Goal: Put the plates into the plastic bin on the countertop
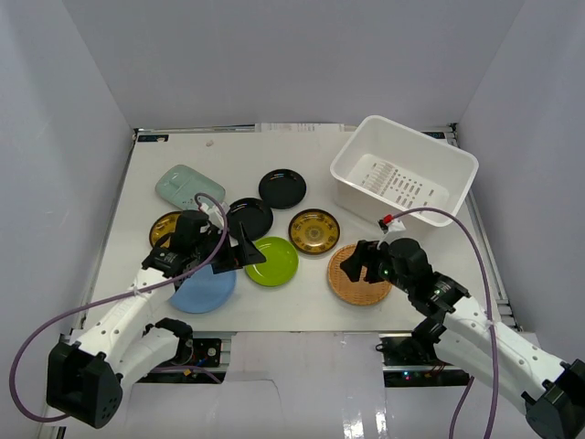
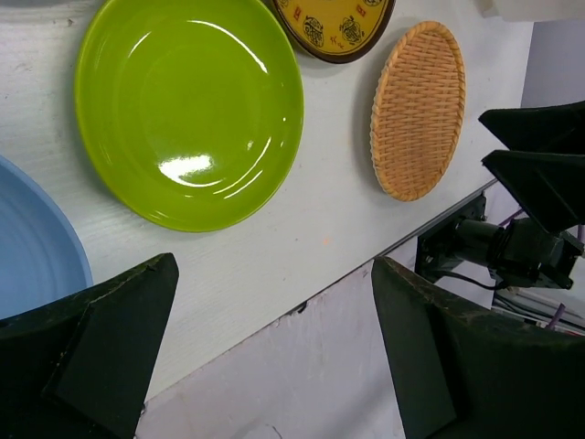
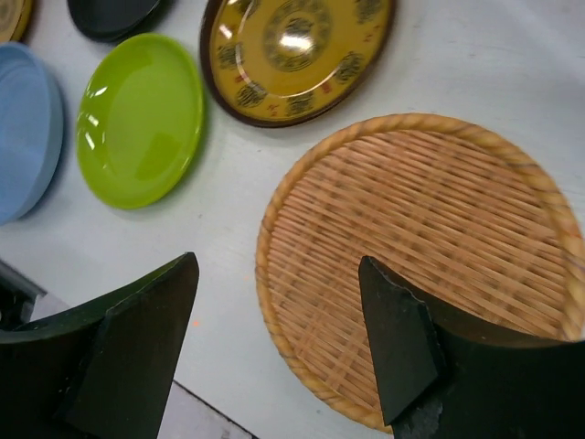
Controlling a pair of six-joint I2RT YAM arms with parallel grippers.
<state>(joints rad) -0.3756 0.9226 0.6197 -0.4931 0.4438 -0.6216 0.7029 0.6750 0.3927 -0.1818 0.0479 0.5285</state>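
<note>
The woven plate's rim, beside open countertop, is below my right gripper and to its right in the top view, so I should move over and lower astride it.
On the white countertop lie a mint-green oblong plate, two black plates, a gold-patterned plate, a second gold one half hidden by my left arm, a lime green plate, a light blue plate and a woven plate. The white plastic bin stands at the back right with no plate in it. My left gripper is open and empty beside the lime plate. My right gripper is open, hovering above the woven plate.
The table's front edge runs nearer me than my left gripper. The right arm's fingers show at the right of the left wrist view. White walls enclose the table on three sides. A cable loops from each arm.
</note>
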